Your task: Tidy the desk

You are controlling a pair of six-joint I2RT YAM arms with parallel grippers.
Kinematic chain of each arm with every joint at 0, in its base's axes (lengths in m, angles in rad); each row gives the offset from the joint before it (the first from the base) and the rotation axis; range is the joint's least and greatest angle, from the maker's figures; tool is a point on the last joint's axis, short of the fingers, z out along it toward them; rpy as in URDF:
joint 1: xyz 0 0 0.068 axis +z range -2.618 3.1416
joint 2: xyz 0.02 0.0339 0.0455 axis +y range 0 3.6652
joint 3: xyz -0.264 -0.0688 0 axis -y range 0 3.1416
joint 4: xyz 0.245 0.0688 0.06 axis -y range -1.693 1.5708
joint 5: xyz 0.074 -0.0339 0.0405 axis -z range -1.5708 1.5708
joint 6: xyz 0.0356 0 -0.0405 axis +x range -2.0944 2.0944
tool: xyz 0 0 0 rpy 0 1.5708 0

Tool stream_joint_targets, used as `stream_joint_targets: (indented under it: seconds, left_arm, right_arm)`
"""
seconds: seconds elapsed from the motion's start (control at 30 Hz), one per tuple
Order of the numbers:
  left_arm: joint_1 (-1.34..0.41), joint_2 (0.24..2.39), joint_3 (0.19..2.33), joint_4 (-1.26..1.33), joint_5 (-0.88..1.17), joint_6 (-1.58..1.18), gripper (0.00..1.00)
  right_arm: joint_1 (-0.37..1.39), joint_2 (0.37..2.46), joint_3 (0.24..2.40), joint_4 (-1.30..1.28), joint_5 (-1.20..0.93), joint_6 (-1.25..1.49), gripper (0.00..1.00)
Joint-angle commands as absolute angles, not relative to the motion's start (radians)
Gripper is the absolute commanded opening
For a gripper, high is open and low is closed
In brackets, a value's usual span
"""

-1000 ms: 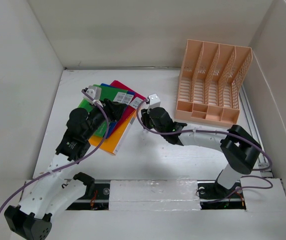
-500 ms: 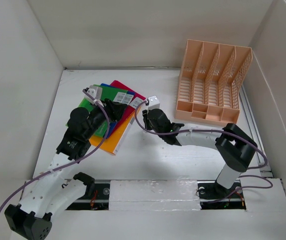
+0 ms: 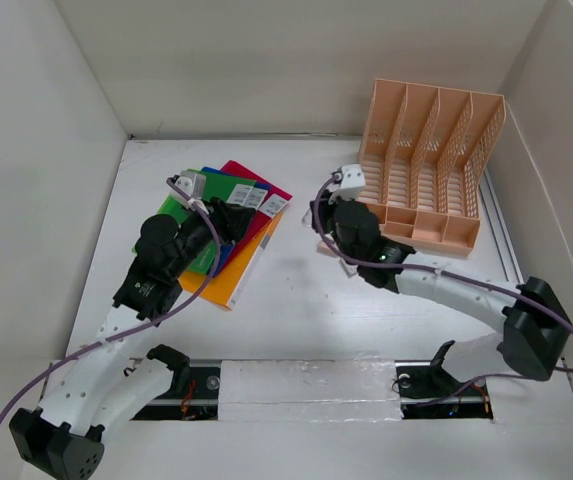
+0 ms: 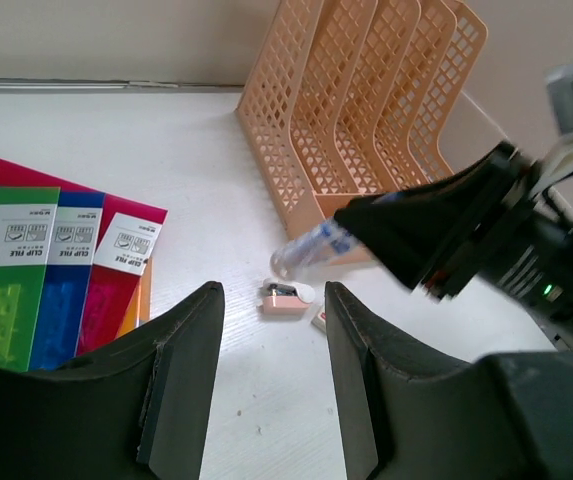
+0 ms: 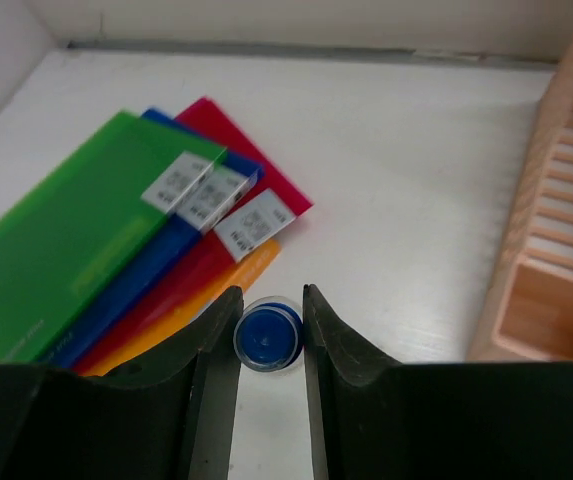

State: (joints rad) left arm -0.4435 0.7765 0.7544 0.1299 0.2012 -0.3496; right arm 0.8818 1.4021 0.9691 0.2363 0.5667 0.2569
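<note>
The right gripper moves to the right in the top view next, lowers the tube [image 4: 311,245] into the file rack's open near corner section and releases it.
The white desk [image 3: 296,310] carries a fanned stack of clip files, green, blue, red and orange [image 3: 228,235], at the left. My right gripper [image 5: 270,300] is shut on a clear tube with a blue cap [image 5: 269,335], seen end-on and held above the desk. In the left wrist view the tube [image 4: 311,245] sticks out of that gripper [image 4: 446,230] near the front of the peach file rack [image 3: 426,165]. My left gripper [image 4: 271,300] is open and empty, hovering at the right edge of the files [image 4: 56,270].
A small pink and white item [image 4: 286,297] and a small flat white piece [image 4: 321,318] lie on the desk in front of the rack [image 4: 356,110]. White walls close the desk on three sides.
My right gripper has moved right, away from the files and toward the rack, with the tube in it. Its elbow has swung out to the right. The left arm has not moved.
</note>
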Motion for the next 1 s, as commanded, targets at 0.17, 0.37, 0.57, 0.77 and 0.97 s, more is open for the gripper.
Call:
stream_joint_targets:
  seconds: [0.17, 0.37, 0.57, 0.77, 0.97]
  left_arm:
    - [-0.443, 0.77, 0.798, 0.172, 0.198, -0.351, 0.4]
    - [-0.443, 0.799, 0.807, 0.176, 0.225, -0.359, 0.4]
    - [-0.443, 0.818, 0.818, 0.17, 0.224, -0.353, 0.4]
    - [-0.443, 0.827, 0.819, 0.167, 0.224, -0.354, 0.4]
    - [-0.443, 0.814, 0.813, 0.172, 0.219, -0.354, 0.4]
  right_arm:
    - [0.654, 1.278, 0.963, 0.215, 0.584, 0.311, 0.03]
    - [0.563, 1.275, 0.968, 0.124, 0.634, 0.371, 0.02]
    - [0.514, 1.221, 0.899, 0.124, 0.618, 0.417, 0.02]
    - [0.46, 1.246, 0.877, 0.135, 0.592, 0.434, 0.02]
    - [0.451, 1.33, 0.903, 0.166, 0.577, 0.434, 0.02]
